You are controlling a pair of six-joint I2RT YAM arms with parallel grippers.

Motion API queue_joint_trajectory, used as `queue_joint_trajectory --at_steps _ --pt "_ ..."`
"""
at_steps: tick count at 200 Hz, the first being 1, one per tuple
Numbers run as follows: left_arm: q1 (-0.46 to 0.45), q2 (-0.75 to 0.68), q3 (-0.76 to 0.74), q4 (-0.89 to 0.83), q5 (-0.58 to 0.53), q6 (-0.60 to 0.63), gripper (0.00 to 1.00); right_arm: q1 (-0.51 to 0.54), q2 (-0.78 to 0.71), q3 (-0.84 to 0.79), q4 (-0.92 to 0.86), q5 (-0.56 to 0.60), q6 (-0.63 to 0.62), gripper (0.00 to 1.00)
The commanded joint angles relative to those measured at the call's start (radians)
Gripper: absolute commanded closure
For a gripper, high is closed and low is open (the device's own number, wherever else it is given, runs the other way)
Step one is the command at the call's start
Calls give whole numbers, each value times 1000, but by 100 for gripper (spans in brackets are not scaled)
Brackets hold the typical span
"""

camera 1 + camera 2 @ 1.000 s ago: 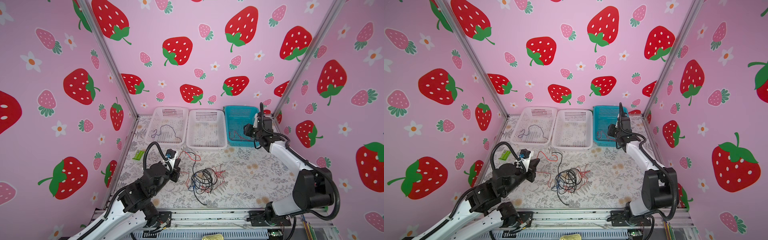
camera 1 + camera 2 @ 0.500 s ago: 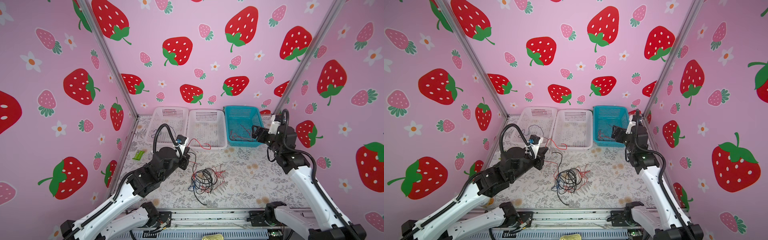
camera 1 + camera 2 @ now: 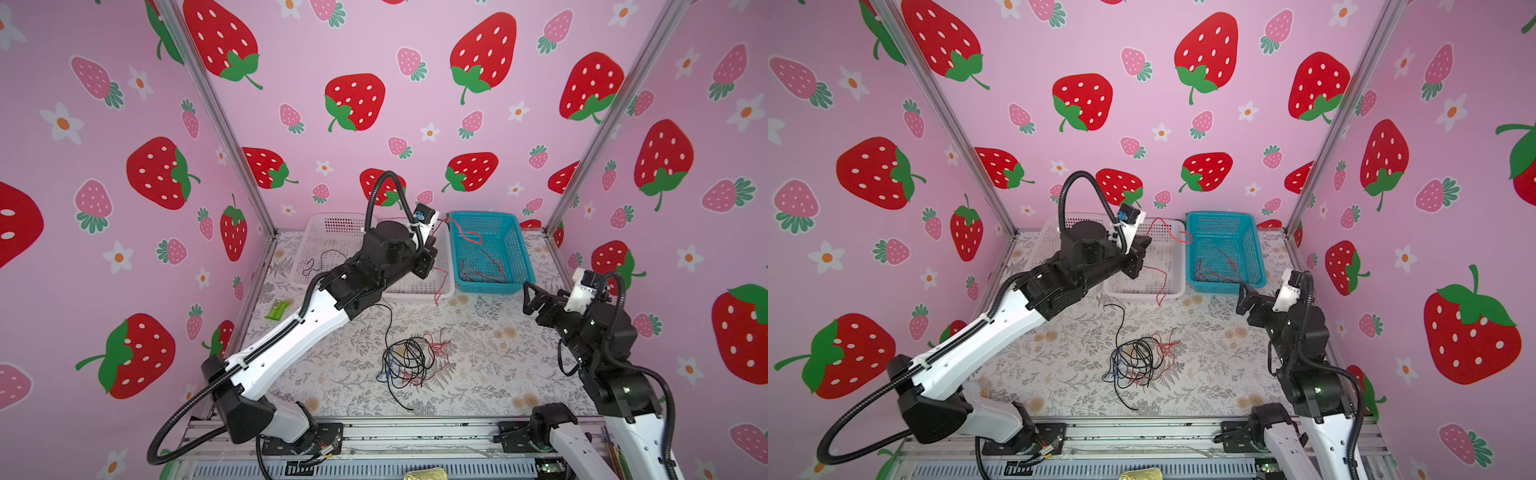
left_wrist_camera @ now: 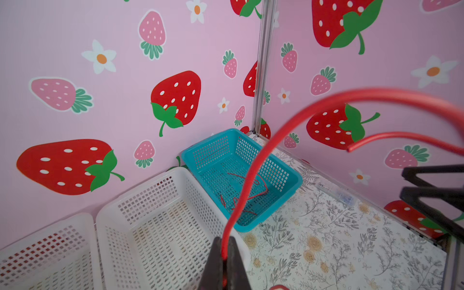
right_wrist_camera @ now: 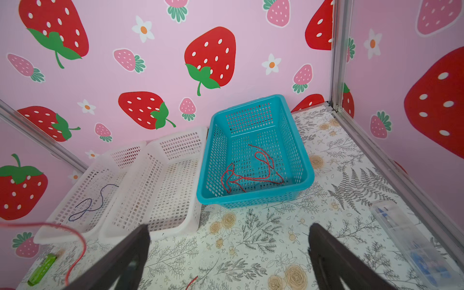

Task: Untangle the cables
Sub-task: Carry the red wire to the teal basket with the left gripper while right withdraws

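Note:
My left gripper moves across to the blue basket (image 3: pixel 488 286) (image 4: pixel 232 169) next. It then goes down over the basket's inside and releases the red cable, because more red cable lies there.
A tangle of black, red and blue cables (image 3: pixel 409 359) (image 3: pixel 1136 361) lies mid-table. My left gripper (image 3: pixel 432 241) (image 3: pixel 1144 245) (image 4: pixel 225 242) is shut on a red cable (image 4: pixel 276 140) and holds it above the middle white basket (image 3: pixel 415 293). This cable loops toward the blue basket (image 3: pixel 488 286) (image 5: pixel 253 198), and its tail (image 3: pixel 438 286) hangs down. More red cable (image 5: pixel 251 173) (image 3: pixel 482 270) lies inside the blue basket. A dark cable (image 5: pixel 93 203) (image 3: pixel 328 259) lies in the left white basket. My right gripper (image 3: pixel 530 297) (image 3: pixel 1244 297) (image 5: pixel 229 227) is open and empty, in front of the blue basket.
Three baskets line the back wall. A green packet (image 3: pixel 277 309) (image 5: pixel 41 268) lies by the left wall. A clear plastic box (image 5: pixel 411 241) (image 4: pixel 336 192) sits along the right wall. Metal corner posts and pink walls close in the table.
My left arm lifted the red cable off the table and carried it back and right over the middle basket. My right gripper drew back from the blue basket and opened wide.

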Motion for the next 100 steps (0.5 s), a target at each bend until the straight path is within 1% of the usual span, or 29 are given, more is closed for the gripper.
queue_joint_trajectory --at_steps 1,24,41,60,80,100 --pt "11 143 183 21 67 24 100 3 -52 -1 -92 17 -23 1" --pt "20 337 403 -22 103 12 100 4 -105 10 -132 24 -43 1" --pt "23 478 563 -52 120 3 100 4 -144 5 -141 -2 -48 1" --pt "27 616 707 -53 124 -3 100 4 -186 -15 -145 -28 -39 1" --pt "33 737 816 -27 120 -6 100 4 -224 -32 -139 -40 -32 1" --pt "43 807 811 70 117 -24 100 4 -250 -43 -128 -40 -37 1"
